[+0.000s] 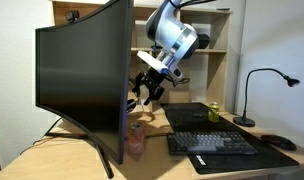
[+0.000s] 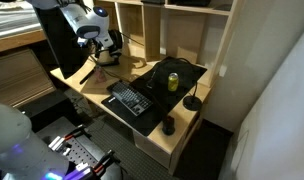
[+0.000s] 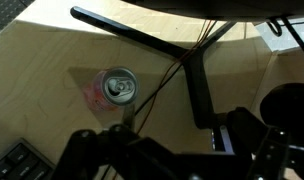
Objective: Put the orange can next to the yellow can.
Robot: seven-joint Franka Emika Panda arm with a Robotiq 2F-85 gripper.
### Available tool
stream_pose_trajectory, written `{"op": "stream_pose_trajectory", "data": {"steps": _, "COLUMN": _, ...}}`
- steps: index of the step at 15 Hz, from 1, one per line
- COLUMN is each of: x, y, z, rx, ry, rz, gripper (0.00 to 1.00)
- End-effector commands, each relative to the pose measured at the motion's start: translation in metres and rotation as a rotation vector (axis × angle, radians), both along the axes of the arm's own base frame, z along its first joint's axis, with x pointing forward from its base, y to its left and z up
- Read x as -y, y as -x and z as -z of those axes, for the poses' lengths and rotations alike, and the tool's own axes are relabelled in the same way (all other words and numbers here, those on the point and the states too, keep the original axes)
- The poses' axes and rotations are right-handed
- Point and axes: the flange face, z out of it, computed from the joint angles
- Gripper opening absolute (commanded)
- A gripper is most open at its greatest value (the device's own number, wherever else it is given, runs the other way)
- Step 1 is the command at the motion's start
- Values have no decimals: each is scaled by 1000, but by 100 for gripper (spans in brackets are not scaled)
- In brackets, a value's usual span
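Observation:
I should lower my gripper next and shift it left in the wrist view. The orange can is below my open fingers, so my gripper should go around its upper body (image 1: 136,132) (image 3: 113,88).
The orange can (image 1: 137,140) stands upright on the wooden desk beside the monitor's stand. In the wrist view I see it from above, with its metallic top (image 3: 120,86). The yellow can (image 1: 214,112) stands on the dark mat behind the keyboard, and it also shows in the other exterior view (image 2: 173,82). My gripper (image 1: 146,95) hangs above the orange can, well clear of it, open and empty. In the wrist view its dark fingers (image 3: 172,152) fill the lower edge. In that exterior view the orange can shows beneath the arm.
A large curved monitor (image 1: 82,75) stands close by the gripper, with its stand legs (image 3: 142,45) and cables near the orange can. A keyboard (image 1: 212,143) sits on the mat, and a mouse (image 1: 278,142) and a black desk lamp (image 1: 248,98) sit on the wood beside it. Shelves (image 2: 182,30) stand behind.

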Motion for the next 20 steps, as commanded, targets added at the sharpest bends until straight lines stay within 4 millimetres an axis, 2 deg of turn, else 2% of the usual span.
{"op": "stream_pose_trajectory", "data": {"steps": 1, "x": 0, "y": -7, "z": 33, "rx": -69, "ry": 59, "rz": 12, "gripper": 100}}
{"op": "stream_pose_trajectory", "data": {"steps": 7, "x": -17, "y": -4, "z": 95, "rx": -171, "ry": 65, "rz": -10, "gripper": 100}}
{"op": "stream_pose_trajectory", "data": {"steps": 8, "x": -9, "y": 1, "z": 84, "rx": -144, "ry": 71, "rz": -4, "gripper": 100}}
{"op": "stream_pose_trajectory", "data": {"steps": 10, "x": -13, "y": 1, "z": 97, "rx": -160, "ry": 73, "rz": -9, "gripper": 100}}
{"op": "stream_pose_trajectory", "data": {"steps": 12, "x": -14, "y": -1, "z": 98, "rx": -160, "ry": 71, "rz": -8, "gripper": 100}}
{"op": "stream_pose_trajectory", "data": {"steps": 14, "x": -19, "y": -4, "z": 115, "rx": -175, "ry": 75, "rz": -11, "gripper": 100}}
{"op": "stream_pose_trajectory", "data": {"steps": 18, "x": -23, "y": -3, "z": 132, "rx": -199, "ry": 63, "rz": -12, "gripper": 100}}
{"op": "stream_pose_trajectory", "data": {"steps": 19, "x": -17, "y": 1, "z": 124, "rx": -194, "ry": 79, "rz": -12, "gripper": 100}}
{"op": "stream_pose_trajectory", "data": {"steps": 20, "x": -18, "y": 1, "z": 129, "rx": -200, "ry": 80, "rz": -13, "gripper": 100}}
